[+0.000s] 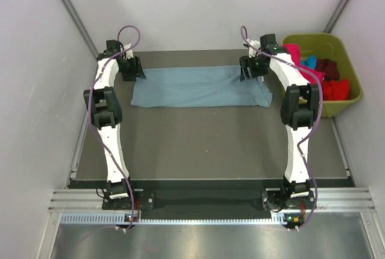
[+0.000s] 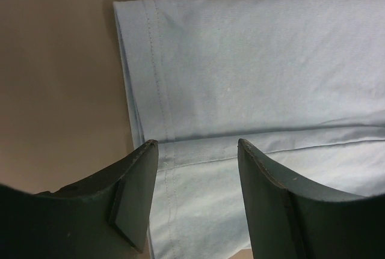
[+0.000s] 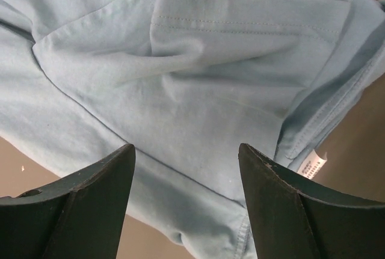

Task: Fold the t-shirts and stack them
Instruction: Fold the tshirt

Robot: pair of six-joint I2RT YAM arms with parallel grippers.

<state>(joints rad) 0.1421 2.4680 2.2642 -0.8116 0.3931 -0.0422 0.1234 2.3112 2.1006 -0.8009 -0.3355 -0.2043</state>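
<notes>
The hemmed edge [image 1: 136, 83] [image 2: 157, 131] lies below my left gripper, off-centre to the left in the wrist view. My left gripper shifts that way next, lowers and closes across it.
A grey-blue t-shirt [image 1: 198, 86] lies folded into a long band across the far part of the table. My left gripper [image 1: 131, 68] hovers over its left end, open, with the hemmed edge [image 2: 157, 91] showing between its empty fingers. Above the shirt's right end my right gripper [image 1: 251, 70] also stands open, nothing in it. The right wrist view shows the rumpled grey-blue t-shirt [image 3: 198, 85] with a folded sleeve and a white label [image 3: 313, 166]. Pink, red, maroon and turquoise t-shirts [image 1: 325, 76] lie heaped in the bin.
An olive-green bin [image 1: 349, 67] stands at the far right, on the table. The dark table top [image 1: 204, 145] stretches from the shirt to the arm bases. White walls close in at the left, right and back.
</notes>
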